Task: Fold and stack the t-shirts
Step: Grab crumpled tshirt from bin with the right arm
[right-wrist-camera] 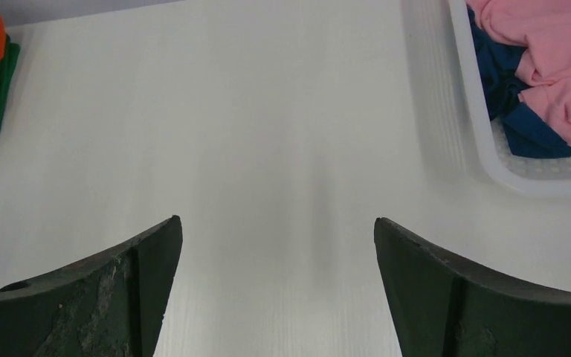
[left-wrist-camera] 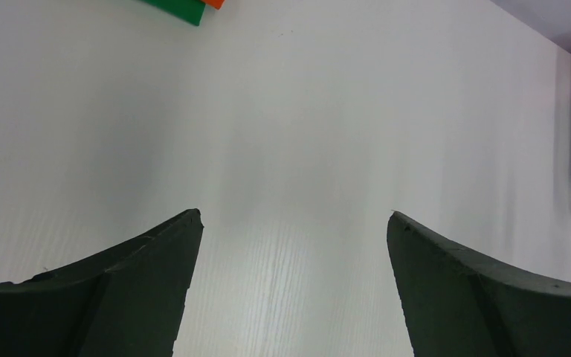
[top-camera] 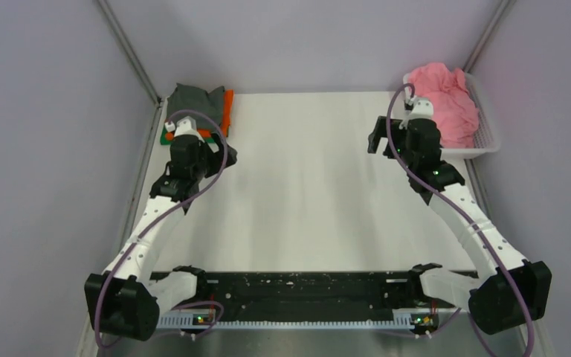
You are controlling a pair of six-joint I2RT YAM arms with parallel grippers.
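My right gripper will next swing over the basket's rim and down onto the crumpled pink t-shirt [top-camera: 446, 97], since it lies to the gripper's right in the top view.
A folded stack sits at the table's far left corner: a grey t-shirt [top-camera: 193, 99] on top, an orange one [top-camera: 228, 111] and a green one [top-camera: 169, 137] below. A crumpled pink t-shirt [top-camera: 446, 97] lies in the basket at the far right. The right wrist view shows this pink t-shirt [right-wrist-camera: 550, 44] over a dark blue t-shirt [right-wrist-camera: 524, 126]. My left gripper [top-camera: 223, 158] is open and empty over bare table just in front of the stack; its jaws [left-wrist-camera: 294, 216] stand wide apart. My right gripper [top-camera: 378, 135] is open and empty, left of the basket; its jaws [right-wrist-camera: 276, 220] are also wide apart.
The white lattice basket [top-camera: 485, 145] stands at the far right corner, its rim [right-wrist-camera: 483, 149] close to my right gripper. The white table [top-camera: 305, 193] is walled by grey panels on three sides. The arm bases sit on a black rail [top-camera: 305, 294] at the near edge.
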